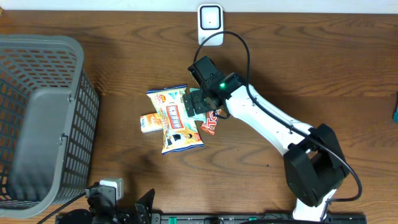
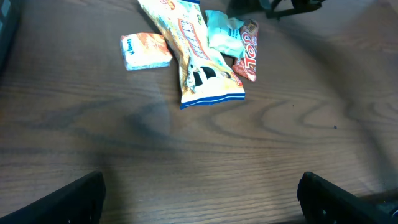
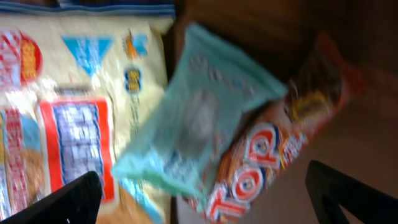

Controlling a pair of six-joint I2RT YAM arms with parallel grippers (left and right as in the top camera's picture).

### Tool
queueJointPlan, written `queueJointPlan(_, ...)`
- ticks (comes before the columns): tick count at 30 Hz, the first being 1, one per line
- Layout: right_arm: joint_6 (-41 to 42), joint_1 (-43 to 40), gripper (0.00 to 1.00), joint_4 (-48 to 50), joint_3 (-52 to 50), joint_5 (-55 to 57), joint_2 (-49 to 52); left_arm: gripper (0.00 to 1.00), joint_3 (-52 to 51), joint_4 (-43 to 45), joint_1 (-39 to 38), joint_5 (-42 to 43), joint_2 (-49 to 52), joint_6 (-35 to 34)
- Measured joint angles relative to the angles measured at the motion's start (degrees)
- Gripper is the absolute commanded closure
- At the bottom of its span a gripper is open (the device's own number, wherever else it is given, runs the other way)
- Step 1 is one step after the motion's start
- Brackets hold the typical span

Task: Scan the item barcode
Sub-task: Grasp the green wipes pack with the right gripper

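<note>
The middle of the teal packet [image 3: 199,118] is below my right gripper, and its crumpled film is uncovered between the open fingers, so my right gripper will move down onto it next.
A heap of snack packets lies mid-table. It holds a long cream bag [image 1: 175,123] [image 2: 193,56] [image 3: 68,106], a small orange packet [image 1: 149,122] [image 2: 146,51], a teal packet [image 1: 198,103] [image 2: 222,32] [image 3: 199,118] and a red "Top" packet [image 1: 211,123] [image 2: 247,43] [image 3: 267,162]. My right gripper [image 1: 195,103] [image 3: 205,199] hovers open just over the teal packet, and nothing is held. My left gripper [image 1: 145,201] [image 2: 202,199] stands open over bare wood near the front edge. The white scanner [image 1: 210,23] stands at the back edge. I see no barcode.
A grey mesh basket [image 1: 43,118] fills the left side of the table. A black cable [image 1: 245,50] loops over the right arm. A teal object [image 1: 395,111] shows at the right edge.
</note>
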Motion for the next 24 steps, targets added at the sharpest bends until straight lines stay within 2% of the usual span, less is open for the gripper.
queueJointPlan(3,-0.2,0.0,0.01,3.7,0.0,0.2,1.6,0.02,0.0,0.0,0.0,0.0,0.0,0.0)
queueJointPlan(7,-2.1,0.0,0.21,8.6,-0.2,0.8,4.7,0.02,0.0,0.0,0.0,0.0,0.0,0.0)
queueJointPlan(11,-3.3,0.0,0.31,10.0,-0.2,2.2,6.7,0.02,0.0,0.0,0.0,0.0,0.0,0.0)
queueJointPlan(13,-3.7,0.0,0.48,9.9,-0.2,2.7,7.9,0.02,0.0,0.0,0.0,0.0,0.0,0.0)
queueJointPlan(15,-3.9,0.0,0.6,9.2,-0.2,3.1,9.2,0.02,0.0,0.0,0.0,0.0,0.0,0.0)
queueJointPlan(18,-3.1,0.0,0.64,7.2,-0.2,3.3,9.9,0.02,0.0,0.0,0.0,0.0,0.0,0.0)
queueJointPlan(19,-3.0,0.1,0.69,6.7,-0.2,3.3,10.1,0.02,0.0,0.0,0.0,0.0,0.0,0.0)
queueJointPlan(20,-3.0,0.1,0.77,6.3,-0.2,3.2,10.1,0.02,0.0,0.0,0.0,0.0,0.0,0.0)
queueJointPlan(22,-2.7,0.1,0.99,5.7,-0.2,2.7,10.1,0.02,0.0,0.0,0.0,0.0,0.0,0.0)
queueJointPlan(24,-2.3,0.0,0.99,4.7,0.1,2.1,10.0,0.02,0.0,0.0,0.0,0.0,0.0,0.0)
